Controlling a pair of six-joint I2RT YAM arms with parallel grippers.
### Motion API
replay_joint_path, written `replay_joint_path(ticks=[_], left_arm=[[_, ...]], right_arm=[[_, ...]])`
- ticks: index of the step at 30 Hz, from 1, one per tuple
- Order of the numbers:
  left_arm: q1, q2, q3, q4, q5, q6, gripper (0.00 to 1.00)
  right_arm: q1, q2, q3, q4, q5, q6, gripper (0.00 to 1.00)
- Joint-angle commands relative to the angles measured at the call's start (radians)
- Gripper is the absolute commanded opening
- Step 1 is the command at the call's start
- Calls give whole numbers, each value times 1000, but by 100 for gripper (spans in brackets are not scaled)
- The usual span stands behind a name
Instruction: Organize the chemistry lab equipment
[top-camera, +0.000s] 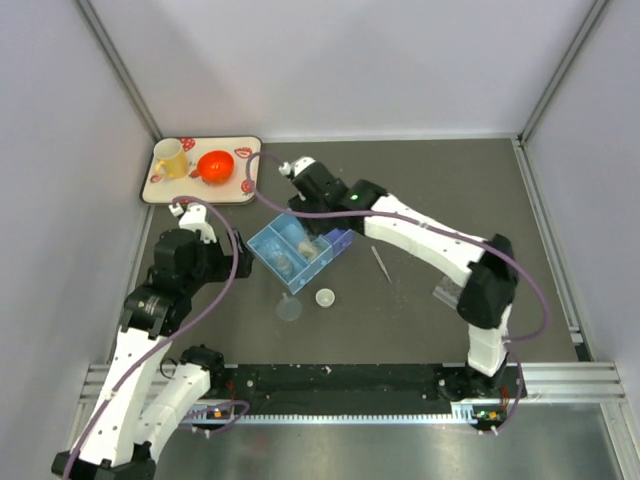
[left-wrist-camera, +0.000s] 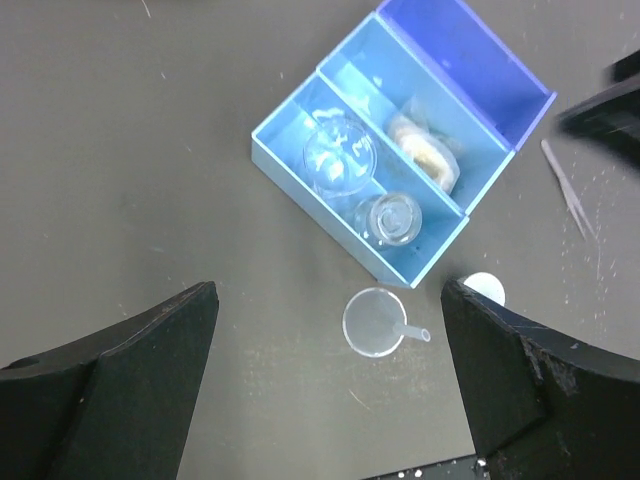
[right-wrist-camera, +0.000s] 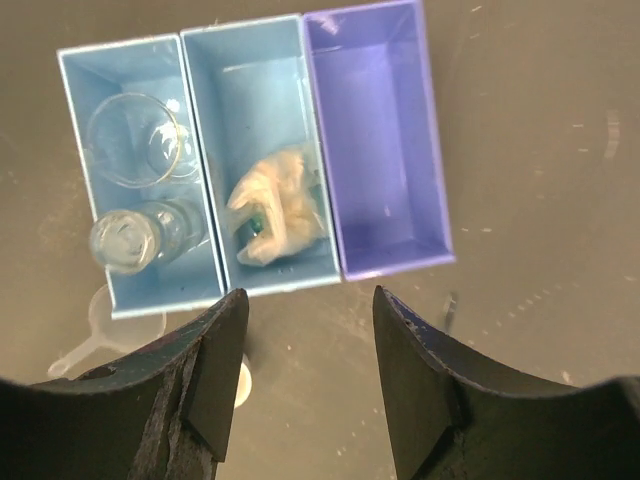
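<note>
The left gripper should next move down and to the right in the top view, onto the narrow stem of the funnel, because the funnel is below it on that side.
A blue three-compartment box (top-camera: 262, 248) sits mid-table. One end compartment holds a clear dish (right-wrist-camera: 135, 140) and a clear jar (right-wrist-camera: 130, 238). The middle one holds a crumpled clear bag (right-wrist-camera: 275, 205). The other end compartment is purple (right-wrist-camera: 380, 130). On the table near the box lie a clear funnel (left-wrist-camera: 374, 322), a small round cup (left-wrist-camera: 484, 288) and a thin rod (left-wrist-camera: 568, 192). My left gripper (left-wrist-camera: 328, 290) hangs open high above the funnel. My right gripper (right-wrist-camera: 308, 295) is open above the box's far part, holding nothing.
A white tray (top-camera: 160, 190) at the back left carries a yellow mug (top-camera: 170, 158) and an orange-red bowl (top-camera: 215, 165). A clear plastic piece (top-camera: 447, 293) lies beside the right arm's elbow. Grey walls enclose the table on three sides.
</note>
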Motion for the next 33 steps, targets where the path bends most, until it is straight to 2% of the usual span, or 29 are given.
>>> replay_joint_path(ticks=[1,7,9,13,19,33], left_arm=[[-1,26,-38,78,73,-23,98],[-65,77,-91,87,156,-55,98],[-100,103,-107,93,141,-67,98],[-252,175,-118,121,75,-104,98],[-303,269,-146,156,61,-135,98],[-332,391,-203,254,32,-174,67]], right_arm=[[15,-199,-70,-1,83,17,54],[15,-371,-246,10,108,51,54],[15,-414,-309,20,115,58,54],[15,-469,-404,42,114,81,54],[15,-532,-518,77,97,107,54],[15,-606,-644,120,88,127,54]])
